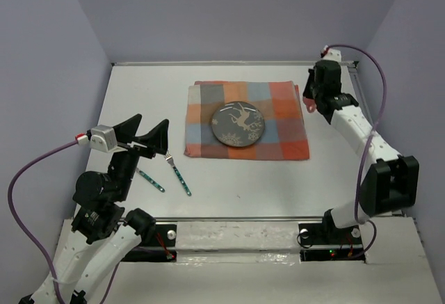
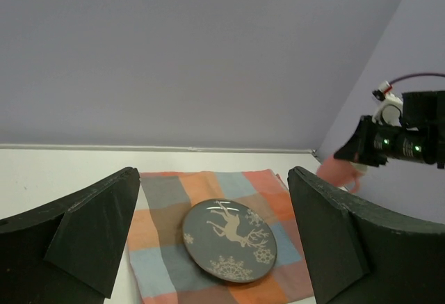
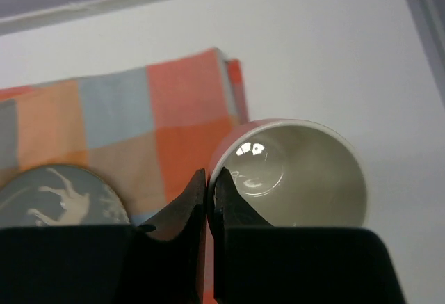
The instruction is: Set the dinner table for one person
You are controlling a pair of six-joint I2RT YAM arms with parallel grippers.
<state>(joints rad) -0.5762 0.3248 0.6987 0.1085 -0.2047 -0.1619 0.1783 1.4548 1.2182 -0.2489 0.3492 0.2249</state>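
I will next lower the cup (image 3: 299, 172) with my right gripper, to the left in the top view, toward the cloth's bare far corner (image 3: 195, 78) below, and let go of it.
The white dinner table (image 1: 278, 193) carries an orange-and-blue checkered cloth (image 1: 247, 120) with a grey deer-pattern plate (image 1: 238, 125) on it. My right gripper (image 1: 310, 101) is shut on the rim of a pink cup (image 3: 299, 172), one finger inside and one outside, beside the cloth's right edge (image 3: 233, 88). The cup also shows in the left wrist view (image 2: 338, 170). My left gripper (image 1: 149, 136) is open and empty, raised at the near left and facing the plate (image 2: 229, 240). Two teal-handled utensils (image 1: 179, 174) (image 1: 150, 179) lie on the table under it.
Grey walls close the table at the back and both sides. A metal rail (image 1: 229, 217) runs along the near edge between the arm bases. The right arm's elbow (image 1: 389, 182) hangs over the near right of the table.
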